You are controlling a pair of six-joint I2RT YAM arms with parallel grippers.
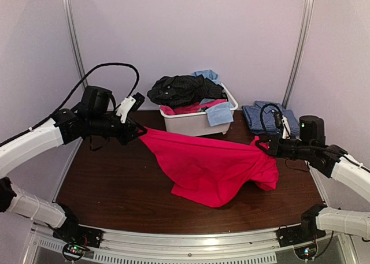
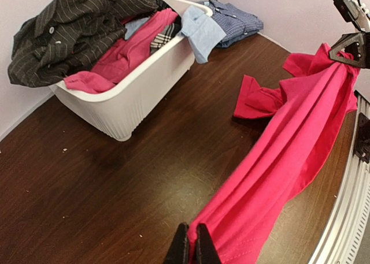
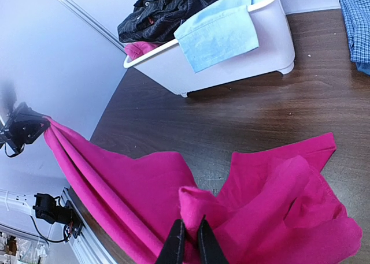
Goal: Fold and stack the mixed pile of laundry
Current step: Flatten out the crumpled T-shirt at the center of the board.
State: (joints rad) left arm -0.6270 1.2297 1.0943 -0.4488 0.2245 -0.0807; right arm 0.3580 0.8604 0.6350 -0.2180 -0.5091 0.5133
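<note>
I will pull the sagging cloth straight, left in the top view, then lower and release its corner with my left gripper onto the bare tabletop below.
A bright pink-red garment (image 1: 214, 163) hangs stretched between both arms above the dark wood table, its lower part draped onto the tabletop. My left gripper (image 1: 137, 131) is shut on its left corner; the black fingertips (image 2: 191, 249) pinch the cloth (image 2: 289, 154). My right gripper (image 1: 261, 144) is shut on a bunched fold at the right end, as the right wrist view shows (image 3: 188, 244). The rest of the laundry pile fills a white tub (image 1: 196, 122): a black pinstriped garment (image 1: 182, 89), pink cloth and a light blue piece (image 1: 219, 114).
A folded blue checked shirt (image 1: 263, 116) lies at the back right of the table, beside the tub. Pale walls close the back and sides. A metal rail (image 1: 191, 249) runs along the near edge by the arm bases.
</note>
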